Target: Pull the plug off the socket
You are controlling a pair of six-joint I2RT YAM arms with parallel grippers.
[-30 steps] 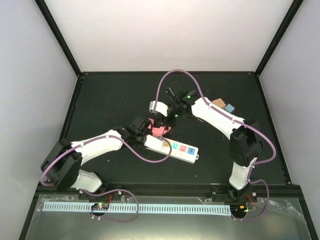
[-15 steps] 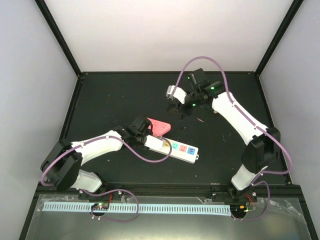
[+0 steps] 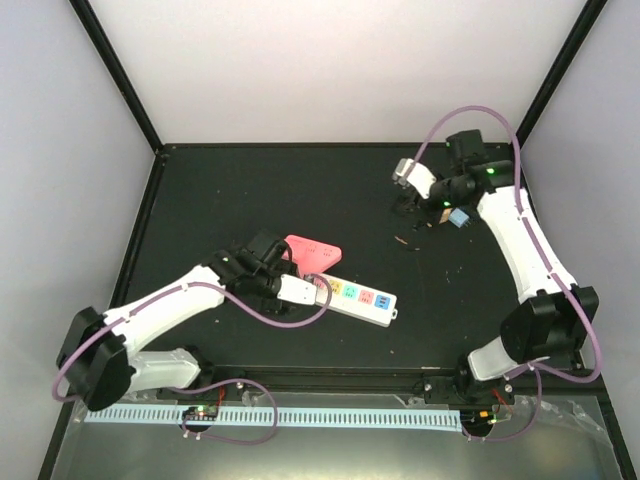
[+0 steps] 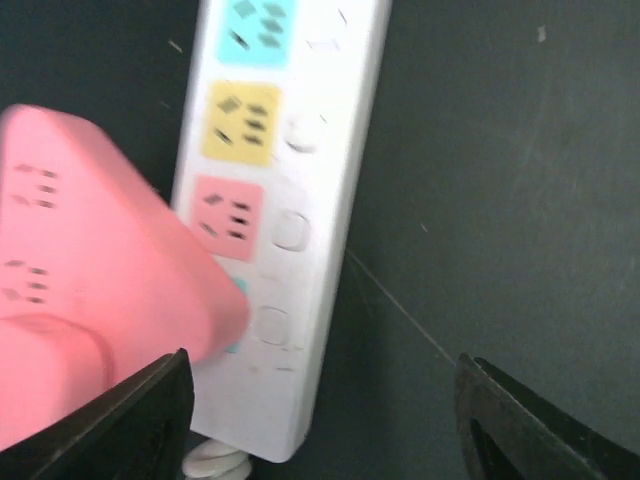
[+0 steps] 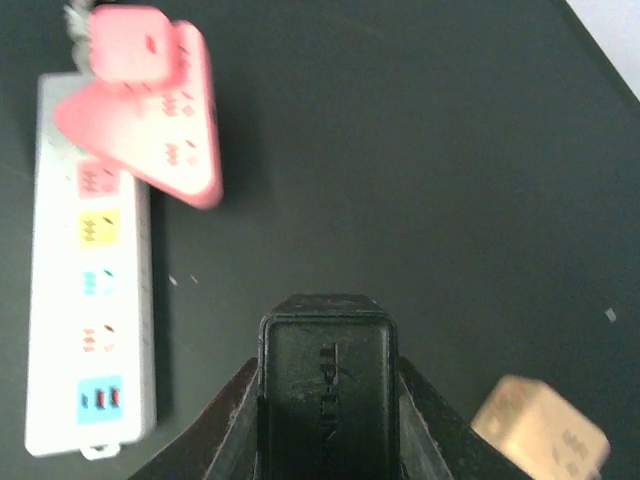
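Note:
The plug will be released next, so my right gripper should lower onto the open spot below it, bare tabletop (image 3: 429,230) beside the tan block, well clear of the socket (image 3: 358,298).
The socket (image 3: 358,298), a long white strip with coloured outlets, lies on the black table; it also shows as the socket (image 4: 275,230) and the socket (image 5: 92,290). The plug (image 5: 328,385) is a black block, well clear of the strip, with my right gripper (image 5: 328,400) shut on it. In the top view the right gripper (image 3: 412,207) hangs at the back right. My left gripper (image 3: 318,291) hovers over the strip's cord end. Its fingers (image 4: 145,420) stand wide open around the left gripper's (image 4: 325,440) gap, gripping nothing.
A pink triangular adapter (image 3: 313,252) rests against the strip's left end, close to the left fingers as the pink adapter (image 4: 90,290). A blue block (image 3: 459,217) and a tan block (image 5: 540,435) lie under the right arm. A small brown bit (image 3: 404,241) lies mid-table.
The right arm has swung from the strip to the back right with the black plug in its grip. The left gripper has opened and drawn back, and the pink adapter now sits on the strip, at its end outlet.

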